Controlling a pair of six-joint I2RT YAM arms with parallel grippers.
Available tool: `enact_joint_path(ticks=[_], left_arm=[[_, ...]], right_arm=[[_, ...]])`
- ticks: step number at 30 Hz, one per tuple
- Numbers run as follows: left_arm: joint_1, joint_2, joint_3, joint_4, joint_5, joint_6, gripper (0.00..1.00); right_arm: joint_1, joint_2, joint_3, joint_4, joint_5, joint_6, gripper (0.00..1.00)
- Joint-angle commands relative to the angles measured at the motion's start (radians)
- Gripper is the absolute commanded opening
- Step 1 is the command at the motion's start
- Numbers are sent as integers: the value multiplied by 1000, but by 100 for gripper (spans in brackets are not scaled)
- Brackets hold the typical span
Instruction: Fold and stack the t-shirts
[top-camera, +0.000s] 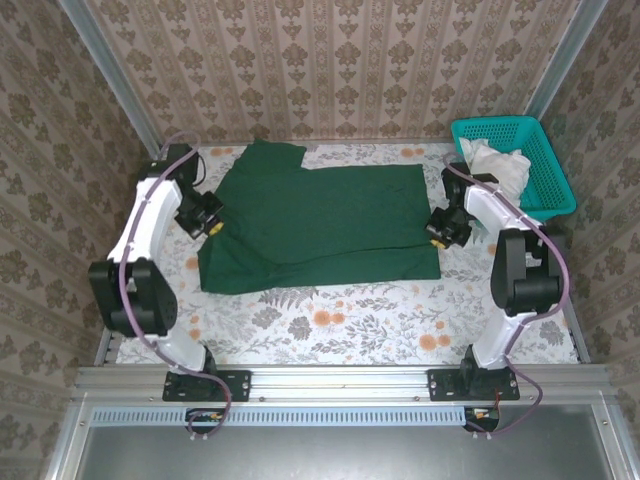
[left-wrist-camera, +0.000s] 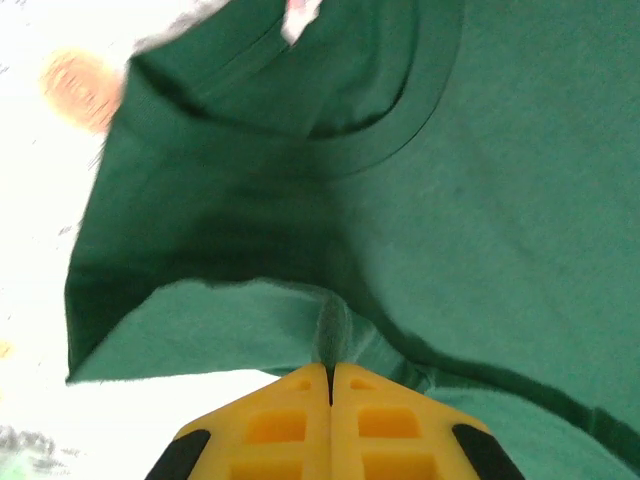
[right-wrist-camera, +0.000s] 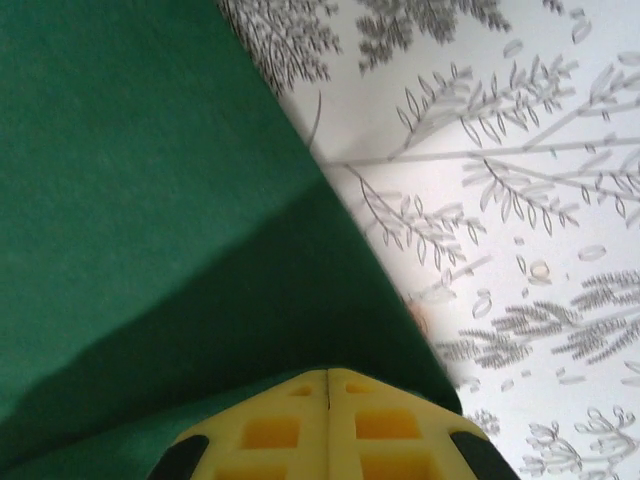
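The robot needs to carry the t-shirt's pinched fold in its left gripper outward next and let go of it on the t-shirt (top-camera: 320, 225), because the t-shirt's far part and sleeve are outward of this gripper.
A dark green t-shirt (top-camera: 320, 225) lies spread across the middle of the flowered table, one sleeve pointing to the back left. My left gripper (top-camera: 212, 226) is at the shirt's left edge. In the left wrist view its yellow fingers (left-wrist-camera: 280, 420) are shut on a pinched ridge of the t-shirt (left-wrist-camera: 470, 250), just below the collar (left-wrist-camera: 400, 140) and white neck label (left-wrist-camera: 300, 15). My right gripper (top-camera: 436, 238) is at the shirt's right edge. Its yellow fingers (right-wrist-camera: 390, 425) are shut on the t-shirt (right-wrist-camera: 130, 180) near a corner, and the cloth lies shadowed on the table.
A teal mesh basket (top-camera: 540, 135) holding white cloth (top-camera: 497, 165) stands at the back right, close behind the right arm. Patterned tablecloth (top-camera: 330, 325) lies bare in front of the shirt. Wallpapered walls enclose the table on three sides.
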Motion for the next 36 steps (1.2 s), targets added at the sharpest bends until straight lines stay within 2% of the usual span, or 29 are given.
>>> enact_joint_path(ticks=[1,10,11,12,13,15,17,18,21,24,27,30,33,36], left_arm=[[2,106,98,17,42,68,0],[21,342,314,-22,-35,103,0],[28,358,328,-15,-28,102,0],[35,375,351,-17,-16,101,2],[37,395,379,-26,-15,100,10],[37,436,461,-69,-29,107,19],[38,437,511,-98,-74,118,44],[38,422,513,-100,-98,128,47],[36,336,466,-94,-130,154,48],[6,196,296,-33,-120,172,45],[-70,69,87,55,-35,177,34],[-160,6,-116,137,37,154,23],[-189,-6,-269,219,65,114,15],[-186,-6,-356,282,-13,118,15]], right_arm=[[-8,59,44,-12,43,-10,0],[-33,103,58,15,73,21,0],[-39,110,65,14,68,22,2],[-44,116,74,13,61,22,9],[-46,121,80,11,60,22,18],[-50,123,96,1,55,22,39],[-53,109,107,-3,54,18,43],[-56,94,110,-4,55,15,46],[-59,30,93,-1,52,4,47],[-32,-73,-11,94,-66,-4,43],[69,-151,-111,189,-175,-23,40],[170,-185,-213,279,-237,26,36],[226,-193,-309,370,-216,71,27],[227,-167,-342,367,-159,75,25]])
